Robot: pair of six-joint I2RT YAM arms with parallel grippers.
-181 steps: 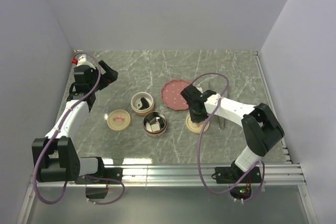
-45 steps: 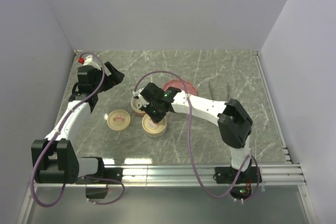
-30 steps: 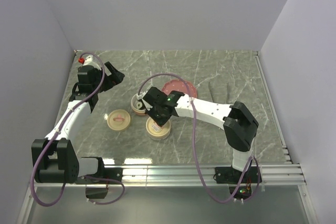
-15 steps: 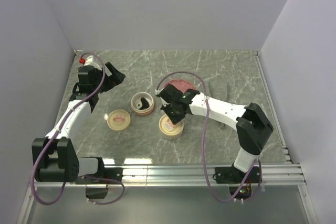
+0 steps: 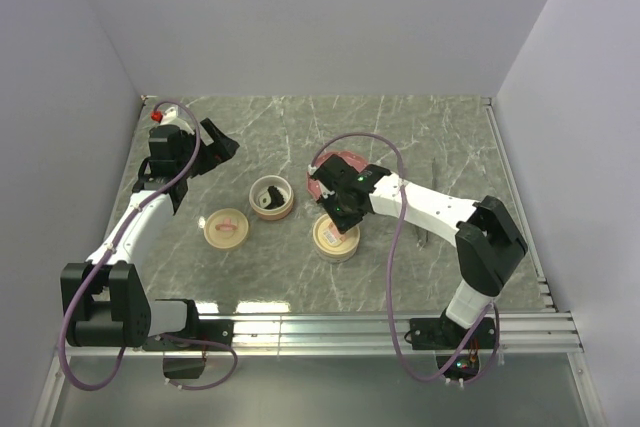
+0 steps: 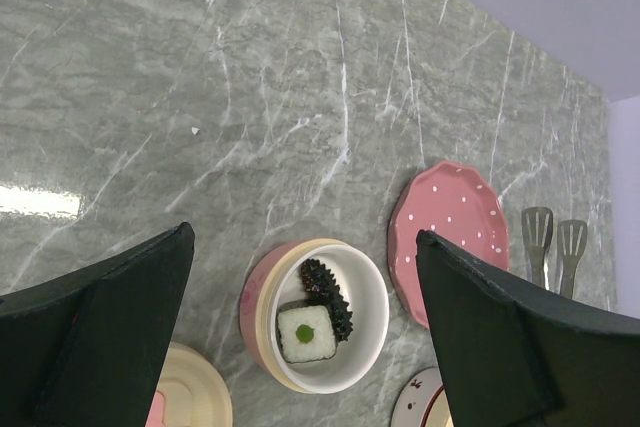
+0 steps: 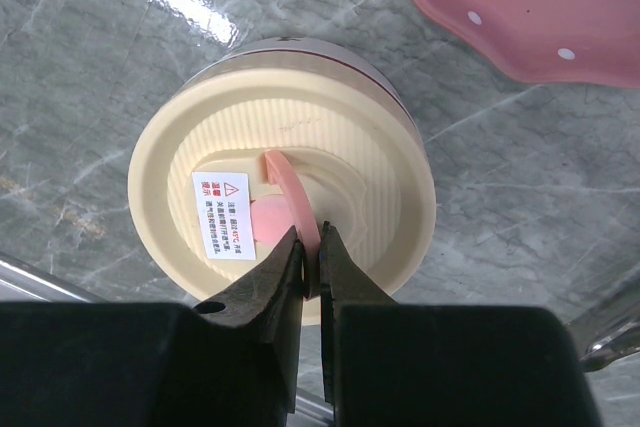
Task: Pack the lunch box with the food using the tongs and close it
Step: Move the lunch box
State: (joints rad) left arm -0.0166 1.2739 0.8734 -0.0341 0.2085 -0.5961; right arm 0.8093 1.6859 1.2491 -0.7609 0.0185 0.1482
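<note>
My left gripper next moves back and down onto the pink handle of the loose lid (image 6: pixel 155 410), as the filled pink level of the lunch box beside it is uncovered.
My right gripper (image 7: pixel 312 259) is shut on the pink strap handle of a cream lid (image 7: pixel 215 142) that sits on a lunch box tier (image 5: pixel 336 239), just in front of the red plate (image 5: pixel 346 160). An open pink tier (image 6: pixel 375 312) holds food: a white rice piece with a green centre (image 6: pixel 303 334) and a dark frilly piece (image 6: pixel 322 280). My left gripper (image 6: pixel 302 235) hangs open high above it, at the far left (image 5: pixel 212 142), holding nothing. The tongs (image 6: pixel 555 240) lie right of the plate.
A second cream lid (image 5: pixel 226 228) with a pink handle lies on the marble table, left of the open tier. The red dotted plate (image 6: pixel 450 237) has no food showing on it. A metal rail (image 5: pixel 380 327) runs along the near edge, and walls close in the sides.
My right gripper has carried the lidded tier to the right, from beside the open tier to a spot in front of the plate. The left arm has stayed still.
</note>
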